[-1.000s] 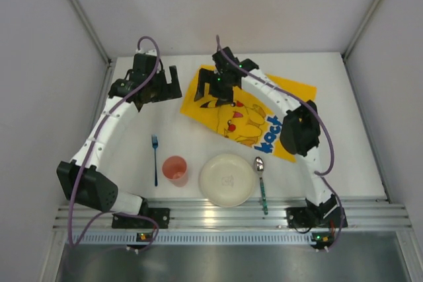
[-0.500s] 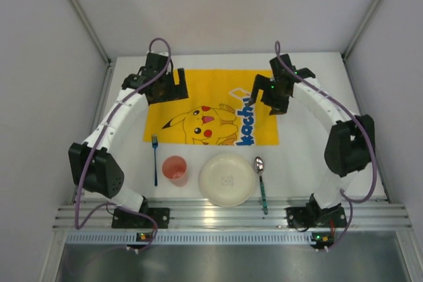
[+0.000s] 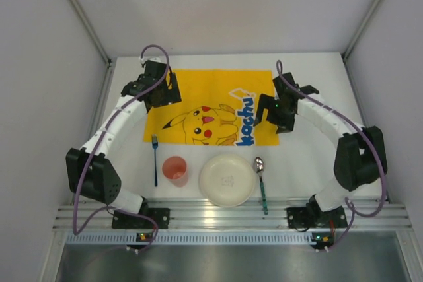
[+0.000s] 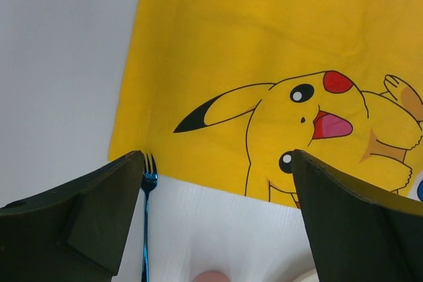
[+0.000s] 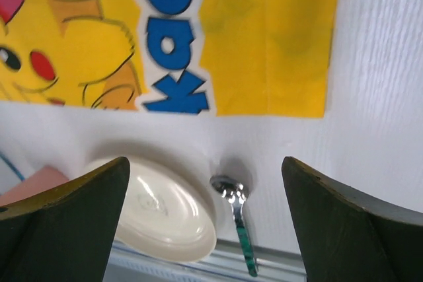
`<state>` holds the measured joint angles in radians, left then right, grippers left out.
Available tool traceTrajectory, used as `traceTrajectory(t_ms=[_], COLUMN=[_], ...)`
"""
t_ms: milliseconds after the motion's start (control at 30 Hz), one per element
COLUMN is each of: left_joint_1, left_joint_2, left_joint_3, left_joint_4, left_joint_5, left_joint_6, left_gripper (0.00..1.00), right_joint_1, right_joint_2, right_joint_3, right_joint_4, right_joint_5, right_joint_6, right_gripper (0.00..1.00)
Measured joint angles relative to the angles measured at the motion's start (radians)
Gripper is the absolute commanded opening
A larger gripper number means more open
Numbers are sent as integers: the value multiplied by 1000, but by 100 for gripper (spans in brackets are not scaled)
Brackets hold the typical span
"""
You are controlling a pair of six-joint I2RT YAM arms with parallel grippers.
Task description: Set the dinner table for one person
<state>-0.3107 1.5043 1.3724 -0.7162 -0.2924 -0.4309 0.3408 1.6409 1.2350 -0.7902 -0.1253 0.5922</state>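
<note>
My right gripper moves back next and lowers its open fingers astride the plate's rim by the spoon, which lies below and back from the gripper.
The white dinner table [image 3: 324, 156] carries a yellow cartoon placemat [image 3: 208, 100], spread flat at the back. In front of it lie a blue fork [image 3: 155, 160], a pink cup [image 3: 175, 170], a cream plate [image 3: 228, 179] and a spoon [image 3: 262, 183] with a green handle. My left gripper [image 3: 165, 90] hangs open over the mat's left part; in its wrist view the left gripper [image 4: 217, 163] frames the fork [image 4: 147, 216] and the mat's near edge. My right gripper [image 3: 277, 113] stands open at the mat's right edge; below the right gripper [image 5: 205, 163] show the plate [image 5: 165, 212] and spoon [image 5: 234, 209]. Neither gripper holds anything.
A slotted aluminium rail [image 3: 231, 212] runs along the table's near edge, with both arm bases on it. White walls stand close on the left, right and back. The cup's rim [image 4: 211, 277] shows at the bottom of the left wrist view.
The placemat went from skewed to flat and square with the table. My right gripper moved right and nearer. The left gripper shifted slightly over the mat's left part.
</note>
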Motion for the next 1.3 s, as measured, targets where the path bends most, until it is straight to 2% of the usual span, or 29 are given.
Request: traceTrajectory(t_ms=[167,367,500,667,1300], left_joint_1=[9,8,8,-13,-37], left_joint_2=[-3,-4,-4,-4,-49], left_joint_3=[-1,-20,-55,-61,-132], left_joint_4=[-35,-63,-64,-66,-70], left_joint_5=[-12,-5,43,84,89], left_joint_6=[-39,-61,-82,-106,-118], left_gripper=[99,99,99,99,99], right_joint_1=[160,353,389,397,478], right_joint_2=[-223,-352,-355,-355,-175], right_joint_3=[-24,-232,-377,-452,-407], right_joint_4=[-80,-108,-109,-69,50], right_joint_5=[2,-65,-77,-74,-56], right_joint_6=[-33,-18,20,49,64], right_gripper=[98,94,87,82,67])
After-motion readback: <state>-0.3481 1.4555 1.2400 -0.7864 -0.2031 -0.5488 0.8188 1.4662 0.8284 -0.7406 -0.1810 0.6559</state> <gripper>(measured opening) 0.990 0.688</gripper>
